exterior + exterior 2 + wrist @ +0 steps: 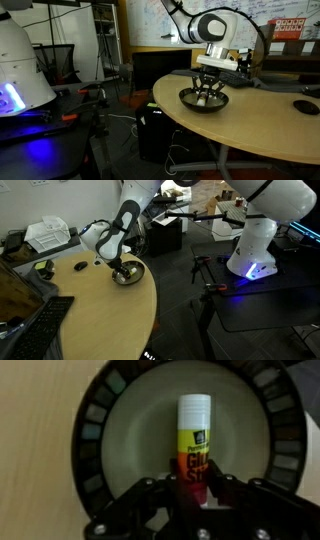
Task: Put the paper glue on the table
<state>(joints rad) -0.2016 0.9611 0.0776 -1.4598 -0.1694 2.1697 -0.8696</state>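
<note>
I will next move my gripper up and over the bowl's rim, then lower it and let go, because bare tabletop (pixel 115 310) beside the bowl is to its left in the wrist view.
The paper glue (pixel 195 430) is a stick with a white cap and a yellow and red label. It lies inside the dark round bowl (pixel 90 420). In the wrist view my gripper (pixel 194 488) is lowered into the bowl, with its fingers pressed against both sides of the stick's lower end. In both exterior views the gripper (pixel 206 88) (pixel 118 264) reaches down into the bowl (pixel 186 97) (pixel 133 277), which stands on the light tan table (pixel 250 135) (pixel 95 315). A whitish bit of the glue (pixel 206 98) shows between the fingers.
A keyboard (pixel 40 325) lies at the table's far edge and a small dark object (pixel 82 265) sits beside the bowl. A black object (pixel 305 105) lies farther along the table. A white machine with a blue glow (pixel 255 250) stands off the table.
</note>
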